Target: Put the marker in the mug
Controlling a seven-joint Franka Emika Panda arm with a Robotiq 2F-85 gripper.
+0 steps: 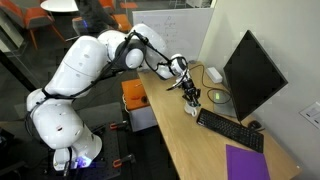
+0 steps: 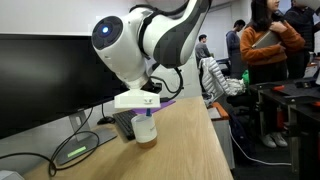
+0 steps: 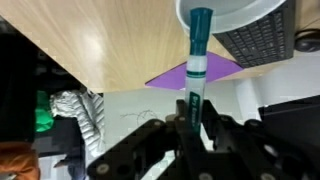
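Observation:
My gripper goes down toward the white mug's opening (image 3: 232,9) below it next and releases the marker (image 3: 196,62), since the teal cap already points past the mug's rim.
In the wrist view my gripper (image 3: 192,128) is shut on a teal and white marker (image 3: 196,62). The marker's teal cap points at the rim of a white mug (image 3: 232,8) at the top of the frame and seems to reach just inside it. In both exterior views the gripper (image 1: 190,92) (image 2: 148,95) hangs right over the white mug (image 1: 191,108) (image 2: 146,131), which stands on the wooden desk (image 1: 190,140). The marker's teal cap shows at the mug in the second exterior view.
A black monitor (image 1: 250,75) and a black keyboard (image 1: 230,130) stand on the desk, with a purple sheet (image 1: 247,163) near the front edge. A green-marked stand base and cables (image 2: 75,150) lie by the monitor. An orange box (image 1: 133,95) sits beside the desk. People stand behind (image 2: 265,40).

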